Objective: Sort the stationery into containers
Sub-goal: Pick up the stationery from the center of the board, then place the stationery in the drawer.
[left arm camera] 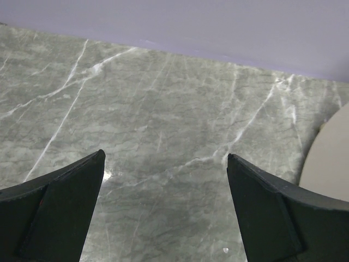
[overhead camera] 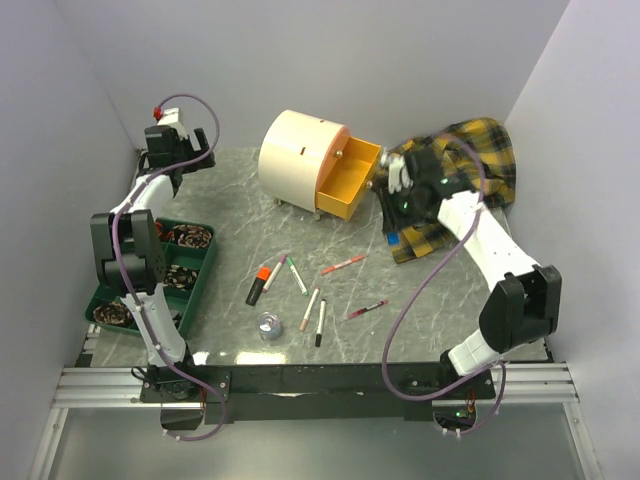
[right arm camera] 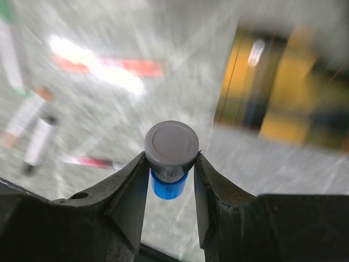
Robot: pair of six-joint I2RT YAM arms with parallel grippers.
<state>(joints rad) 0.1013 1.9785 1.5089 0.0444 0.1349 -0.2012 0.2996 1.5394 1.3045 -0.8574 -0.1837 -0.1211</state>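
Note:
The orange drawer [overhead camera: 350,180] lies open and empty left of my right gripper in the top view, so I'll next swing outward over it to release the blue stick [overhead camera: 392,238].
My right gripper [right arm camera: 171,159] is shut on a short blue stick with a grey cap [right arm camera: 171,146], held off the table. From above, the blue stick [overhead camera: 392,238] hangs just right of the open orange drawer [overhead camera: 350,180] of the cream cabinet [overhead camera: 298,158]. Stationery lies on the marble: an orange-capped black marker [overhead camera: 259,284], several thin pens [overhead camera: 297,276], a pink pen [overhead camera: 342,264] and a clear tape roll [overhead camera: 270,325]. My left gripper [left arm camera: 165,157] stands open above bare marble at the far left [overhead camera: 162,150], holding nothing.
A yellow plaid cloth [overhead camera: 462,170] lies bunched at the back right, under my right arm. A green tray [overhead camera: 205,268] holding brown lumps sits at the left beside the left arm. The cabinet's edge [left arm camera: 327,158] shows at the right of the left wrist view.

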